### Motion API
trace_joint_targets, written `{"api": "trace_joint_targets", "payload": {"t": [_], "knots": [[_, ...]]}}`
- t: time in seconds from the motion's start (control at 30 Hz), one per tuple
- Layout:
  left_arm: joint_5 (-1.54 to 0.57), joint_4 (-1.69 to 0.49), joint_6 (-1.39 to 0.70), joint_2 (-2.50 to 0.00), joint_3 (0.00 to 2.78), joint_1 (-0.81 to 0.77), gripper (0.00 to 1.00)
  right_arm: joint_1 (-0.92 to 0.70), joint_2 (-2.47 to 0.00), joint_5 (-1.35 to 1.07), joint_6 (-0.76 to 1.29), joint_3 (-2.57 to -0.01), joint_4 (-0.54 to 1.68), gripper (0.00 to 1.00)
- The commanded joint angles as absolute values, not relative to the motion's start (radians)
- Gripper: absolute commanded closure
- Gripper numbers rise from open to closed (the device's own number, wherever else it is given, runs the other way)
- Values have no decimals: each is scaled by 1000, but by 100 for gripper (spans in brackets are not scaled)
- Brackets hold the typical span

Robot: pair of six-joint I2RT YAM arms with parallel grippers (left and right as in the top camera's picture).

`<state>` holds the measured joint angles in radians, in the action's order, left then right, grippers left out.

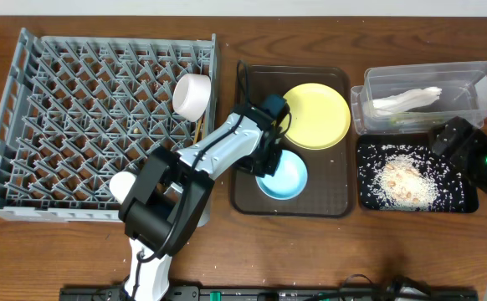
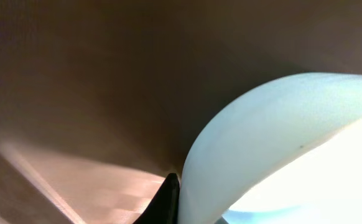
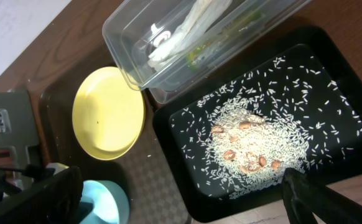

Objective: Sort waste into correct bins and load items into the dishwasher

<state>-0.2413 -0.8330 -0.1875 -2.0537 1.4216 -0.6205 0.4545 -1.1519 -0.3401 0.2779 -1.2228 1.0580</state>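
I will next raise my left gripper, cross to the dish rack (image 1: 76, 109), tilt, lower and release the blue bowl on its empty wires beside the white cup.
My left gripper holds the light blue bowl (image 1: 287, 179) up over the brown serving tray (image 1: 331, 196), in front of the yellow plate (image 1: 316, 114). My left gripper (image 1: 268, 160) is at the bowl's left rim; in the left wrist view a black finger (image 2: 168, 200) presses the bowl's outer wall (image 2: 262, 143). The white bowl (image 1: 192, 94) lies on its side in the grey dish rack (image 1: 76, 109), with a thin wooden chopstick (image 1: 198, 129) just below it. My right gripper (image 1: 449, 142) is wide open and empty (image 3: 181, 199) over the black tray (image 3: 168, 121) of rice crumbs (image 3: 249, 143).
The clear tub (image 1: 469, 79) at the back right holds the white napkin (image 1: 404, 101) and a green wrapper (image 3: 196, 55). The plate (image 3: 109, 112) and blue bowl (image 3: 106, 199) also show in the right wrist view. A few crumbs lie on the table.
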Motion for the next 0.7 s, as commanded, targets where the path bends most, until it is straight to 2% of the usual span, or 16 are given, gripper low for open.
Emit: {"api": "trace_joint_targets", "payload": {"t": [0.0,0.2,0.3,0.5,0.57,0.6,0.67], "knots": [[-355,-847,-149,-2057,1419,-619,92,463,-1152,-337,284,-1229,1060,1],[-334,-894,-151,-1955,1462,-579,92,463,-1152,-337,284,-1229,1060,1],[-176,-927,-191,-1839,1468,-538,93,463,-1152,-337,284,-1229,1060,1],[320,-1003,-201,-1608,1468,-466,93,463,-1152,-337,284,-1229,1060,1],[551,-1024,-205,-1552,1468,-456,92,463,-1152,-337,284,-1229,1060,1],[751,-1040,-207,-1526,1468,-455,93,463,-1152,-337,284,-1229,1060,1],[964,-1081,-262,-1520,1468,-455,92,463,-1152,-337,284,-1229,1060,1]]}}
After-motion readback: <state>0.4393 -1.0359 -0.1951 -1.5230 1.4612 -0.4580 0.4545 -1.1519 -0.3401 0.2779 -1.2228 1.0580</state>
